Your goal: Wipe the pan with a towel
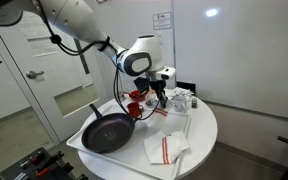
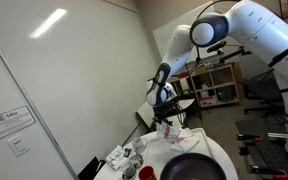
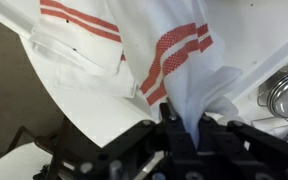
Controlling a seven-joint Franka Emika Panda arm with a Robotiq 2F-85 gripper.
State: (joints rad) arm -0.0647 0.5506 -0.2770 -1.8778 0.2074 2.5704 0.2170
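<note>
My gripper brings the hanging white towel down onto the clear white surface beside the second towel below next and releases it, since that spot is free.
A black pan (image 1: 106,132) sits on the round white table (image 1: 199,140), near its front edge; it also shows at the bottom of an exterior view (image 2: 196,169). My gripper (image 3: 184,128) is shut on a white towel with red stripes (image 3: 179,60), which hangs from the jaws above the table. In both exterior views the gripper (image 1: 161,101) (image 2: 167,119) hovers behind and beside the pan, apart from it. A second striped towel (image 1: 165,149) lies flat on the table next to the pan; it also shows in the wrist view (image 3: 79,35).
A red object (image 1: 134,104) stands behind the pan. Small metal and glass items (image 1: 182,100) sit at the back of the table; one metal item shows in the wrist view (image 3: 284,92). A shelf (image 2: 216,85) stands beyond the table.
</note>
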